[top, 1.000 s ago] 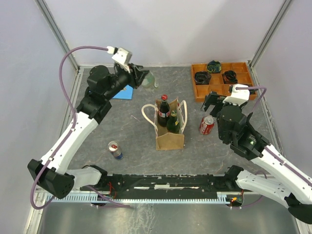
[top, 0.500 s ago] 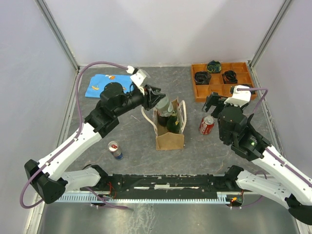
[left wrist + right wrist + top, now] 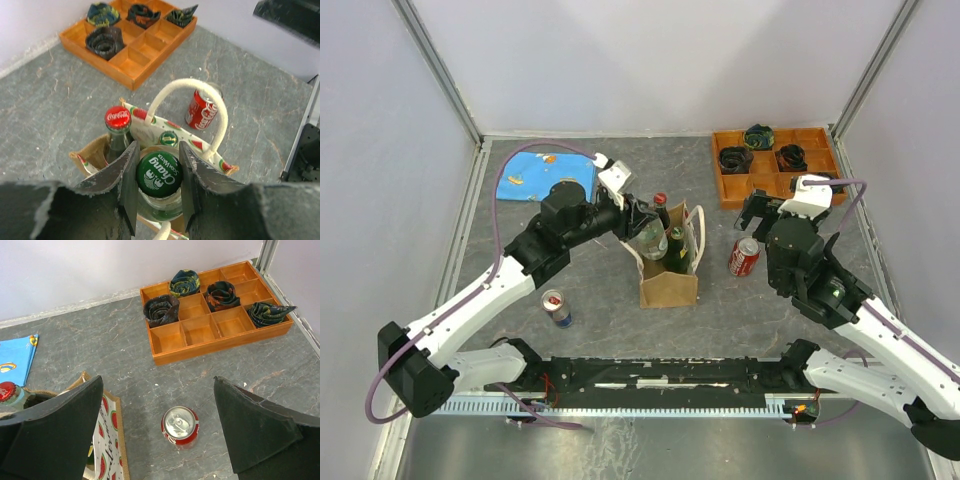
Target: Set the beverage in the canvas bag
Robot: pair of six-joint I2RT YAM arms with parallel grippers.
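The open space beside the green bottle in the canvas bag is still free, so the left gripper should next carry the Chang bottle down into it.
My left gripper (image 3: 644, 222) is shut on the neck of a clear glass bottle (image 3: 653, 240) with a green Chang soda water cap (image 3: 159, 173). It holds the bottle upright at the mouth of the canvas bag (image 3: 669, 287). How deep the bottle sits is hidden. The bag (image 3: 150, 124) has watermelon print and cream rope handles (image 3: 186, 85). It holds a red-capped cola bottle (image 3: 118, 118) and a green bottle with a green and gold cap (image 3: 169, 138). My right gripper (image 3: 158, 384) is open and empty above a red Coca-Cola can (image 3: 180, 426), which stands right of the bag (image 3: 107, 440).
An orange compartment tray (image 3: 817, 176) with rolled dark cloths stands at the back right. A blue cloth (image 3: 545, 175) lies at the back left. A slim blue and silver can (image 3: 557, 308) stands left of the bag. The Coca-Cola can (image 3: 744, 257) stands beside the bag's right side.
My left arm has swung from the back left to the bag, carrying the clear bottle, and has lowered it to the bag's mouth. The right arm has not moved.
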